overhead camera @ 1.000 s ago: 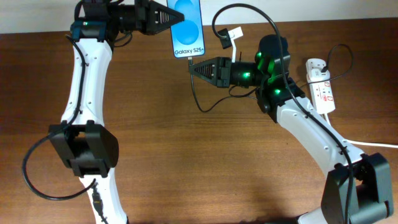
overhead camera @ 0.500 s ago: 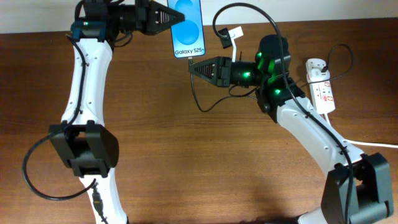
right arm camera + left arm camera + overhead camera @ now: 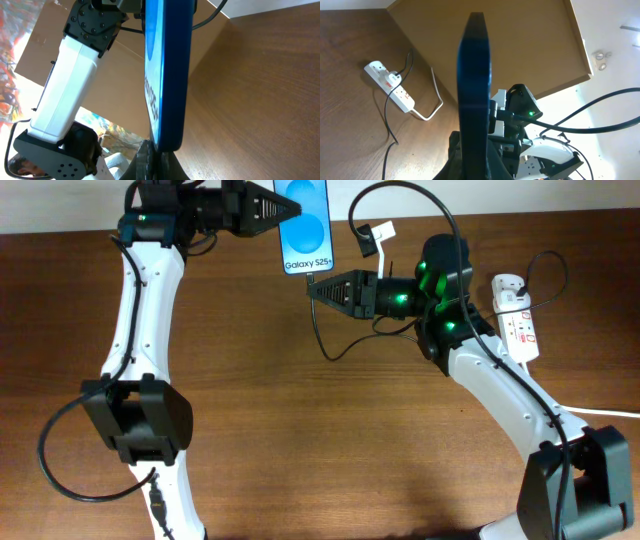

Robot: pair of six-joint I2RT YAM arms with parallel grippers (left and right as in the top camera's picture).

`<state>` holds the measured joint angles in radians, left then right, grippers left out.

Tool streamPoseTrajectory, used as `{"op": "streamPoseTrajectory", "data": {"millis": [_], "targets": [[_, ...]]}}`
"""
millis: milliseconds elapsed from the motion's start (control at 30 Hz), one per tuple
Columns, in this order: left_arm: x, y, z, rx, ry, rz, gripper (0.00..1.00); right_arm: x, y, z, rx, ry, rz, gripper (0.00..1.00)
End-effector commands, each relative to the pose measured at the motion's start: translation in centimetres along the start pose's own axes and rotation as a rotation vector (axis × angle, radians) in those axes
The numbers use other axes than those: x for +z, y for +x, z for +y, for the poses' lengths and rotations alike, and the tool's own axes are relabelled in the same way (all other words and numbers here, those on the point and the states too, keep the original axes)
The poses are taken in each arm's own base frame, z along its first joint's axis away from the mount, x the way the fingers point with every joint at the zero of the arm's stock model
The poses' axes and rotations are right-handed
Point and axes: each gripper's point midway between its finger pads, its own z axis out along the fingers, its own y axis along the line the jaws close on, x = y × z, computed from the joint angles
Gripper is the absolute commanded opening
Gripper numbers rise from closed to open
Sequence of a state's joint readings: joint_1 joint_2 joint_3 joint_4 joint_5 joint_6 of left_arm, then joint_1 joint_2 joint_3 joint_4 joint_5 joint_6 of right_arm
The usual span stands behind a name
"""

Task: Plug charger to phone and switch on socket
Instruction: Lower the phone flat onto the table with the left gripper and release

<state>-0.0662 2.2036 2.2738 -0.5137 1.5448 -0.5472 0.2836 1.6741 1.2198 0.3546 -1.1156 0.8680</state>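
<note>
The robot still holds the phone (image 3: 310, 235) in midair, so its left gripper needs to move down and back next, onto the bare tabletop beside the cable (image 3: 325, 350), to release it.
My left gripper (image 3: 288, 210) is shut on the phone (image 3: 310, 235) and holds it above the table's far edge, blue screen up, "Galaxy S25+" text at the near end. In the left wrist view the phone (image 3: 474, 75) stands edge-on between the fingers (image 3: 475, 167). My right gripper (image 3: 312, 288) is shut on the charger's connector tip, right under the phone's near end. The black cable (image 3: 325, 350) loops down behind it. In the right wrist view the fingers (image 3: 160, 159) touch the phone's end (image 3: 170, 75); the tip itself is hidden. The white socket (image 3: 518, 325) lies at the right.
A white camera mount stands on my right gripper near the phone. The socket's thick white cord (image 3: 605, 411) runs off the right edge. The socket also shows in the left wrist view (image 3: 392, 89). The left arm (image 3: 70, 75) fills the right wrist view's left side.
The phone and my left gripper have shifted slightly right. My right gripper has followed a little to the right, staying under the phone's near end.
</note>
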Motion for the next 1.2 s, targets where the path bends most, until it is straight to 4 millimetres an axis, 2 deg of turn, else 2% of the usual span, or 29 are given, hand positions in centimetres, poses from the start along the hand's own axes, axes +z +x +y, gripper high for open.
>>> {"op": "streamPoseTrajectory", "data": {"millis": [0, 67, 133, 200, 233, 267, 300, 333, 367, 400, 433, 533, 600, 633, 700, 767, 833, 867, 967, 1033, 1067, 1100, 1133, 1167], "targets": [[0.2, 0.1, -0.7, 0.018, 0.027, 0.018, 0.0, -0.5, -1.5, 1.7, -0.057, -0.019, -0.025, 0.05], [0.1, 0.1, -0.7, 0.018, 0.027, 0.018, 0.0, -0.4, -1.3, 1.8, -0.053, -0.021, -0.02, 0.38], [0.0, -0.1, -0.4, 0.018, 0.01, 0.006, 0.0, -0.4, -0.9, 1.3, -0.016, -0.009, -0.007, 0.75], [-0.5, -1.0, 0.8, 0.018, -0.064, -0.044, 0.0, -0.4, -0.6, 1.1, 0.008, -0.005, 0.007, 0.94], [-0.6, -1.1, 1.0, 0.021, -0.074, -0.051, 0.0, -0.4, -0.5, 1.1, 0.009, -0.005, 0.008, 0.97], [-0.6, -1.2, 1.4, 0.053, -0.088, -0.058, 0.0, -0.4, -0.4, 0.8, 0.03, 0.006, 0.01, 0.99], [-0.8, -1.1, 3.3, 0.012, -0.167, -0.087, 0.0, -0.5, -0.1, 0.0, 0.064, 0.036, 0.009, 0.99], [-1.3, -0.4, 5.7, -0.074, -0.278, -0.111, 0.0, -0.5, 0.1, -0.7, 0.068, 0.061, 0.009, 0.98], [-2.5, 1.2, 9.4, -0.181, -0.479, -0.127, 0.0, -0.7, 0.6, -2.0, 0.093, 0.119, 0.007, 0.98], [-4.8, 3.7, 13.1, -0.308, -0.739, -0.124, 0.0, -1.1, 1.4, -4.3, 0.138, 0.222, 0.005, 0.98], [-5.4, 5.2, 14.2, -0.366, -0.824, -0.098, 0.0, -1.5, 2.1, -5.8, 0.162, 0.296, 0.007, 0.98], [-3.9, 6.9, 14.3, -0.323, -0.816, -0.003, 0.0, -3.2, 4.2, -8.6, 0.224, 0.461, 0.035, 0.98], [-2.8, 8.9, 16.0, -0.368, -0.854, 0.066, 0.0, -7.3, 5.9, -10.7, 0.273, 0.695, 0.038, 0.98], [-1.9, 9.8, 17.1, -0.361, -0.833, 0.109, 0.0, -9.7, 6.2, -11.1, 0.283, 0.803, 0.025, 0.99], [-0.5, 11.4, 19.8, -0.404, -0.812, 0.153, 0.0, -13.3, 6.5, -9.6, 0.289, 0.87, 0.011, 0.98], [-0.4, 11.9, 21.6, -0.44, -0.816, 0.147, 0.0, -14.7, 7.2, -8.6, 0.289, 0.888, 0.027, 0.98], [-0.4, 11.9, 22.8, -0.461, -0.819, 0.134, 0.0, -14.9, 8.1, -8.2, 0.303, 0.896, 0.052, 0.98], [-1.6, 11.3, 24.5, -0.429, -0.867, 0.105, 0.0, -15.1, 8.8, -8.4, 0.315, 0.908, 0.081, 0.98], [-2.5, 11.3, 25.1, -0.43, -0.904, 0.097, 0.0, -15.2, 9.2, -8.4, 0.33, 0.915, 0.092, 0.98], [-4.9, 12.1, 26.5, -0.43, -1.069, 0.115, 0.0, -15.2, 9.3, -8.4, 0.331, 0.915, 0.094, 0.98], [-5.2, 13.0, 26.8, -0.439, -1.086, 0.15, 0.0, -15.2, 9.4, -8.4, 0.313, 0.91, 0.108, 0.98], [-5.1, 14.0, 27.3, -0.461, -1.085, 0.177, 0.0, -15.2, 9.4, -8.3, 0.314, 0.911, 0.11, 0.98], [-4.1, 15.1, 27.5, -0.507, -1.031, 0.203, 0.0, -15.2, 9.4, -8.4, 0.313, 0.911, 0.11, 0.99], [-2.1, 15.8, 27.0, -0.512, -0.904, 0.236, 0.0, -15.2, 9.4, -8.4, 0.314, 0.911, 0.11, 0.98]]}}
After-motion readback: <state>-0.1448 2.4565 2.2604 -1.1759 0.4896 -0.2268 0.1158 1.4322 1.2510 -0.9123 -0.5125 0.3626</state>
